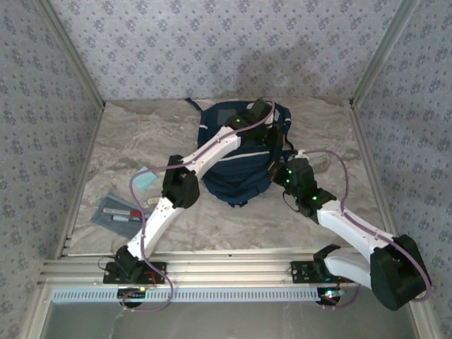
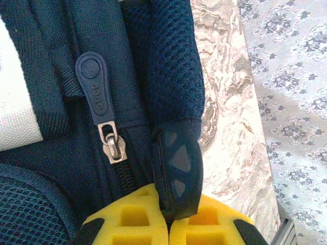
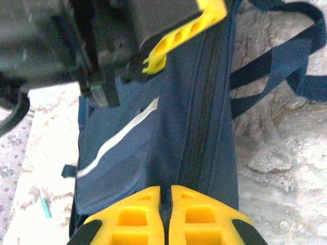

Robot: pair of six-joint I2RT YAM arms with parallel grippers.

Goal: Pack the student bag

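Observation:
The robot's right gripper needs to pull the bag's zipper tab across toward the bag's near end (image 1: pixel 237 195) and let go of the tab there, because the left gripper holds the bag's far end.
The navy student bag (image 1: pixel 233 159) lies at the back middle of the marble table. My left gripper (image 2: pixel 166 204) is over the bag's far end, its yellow fingers (image 2: pixel 135 214) shut on the dark rubber piece of a padded mesh strap. Beside it lies a pull tab on a metal slider (image 2: pixel 96 89), not held. My right gripper (image 3: pixel 164 196) is at the bag's right side, shut on the bag's zipper tab by a closed zipper line (image 3: pixel 202 112). In the right wrist view the left gripper (image 3: pixel 176 33) shows at the top.
A grey pouch with pens (image 1: pixel 119 212) and a teal card (image 1: pixel 145 182) lie at the left of the table. The bag's dark straps (image 3: pixel 276 66) trail to the right. Patterned walls close in three sides; a metal rail (image 1: pixel 226 265) runs along the near edge.

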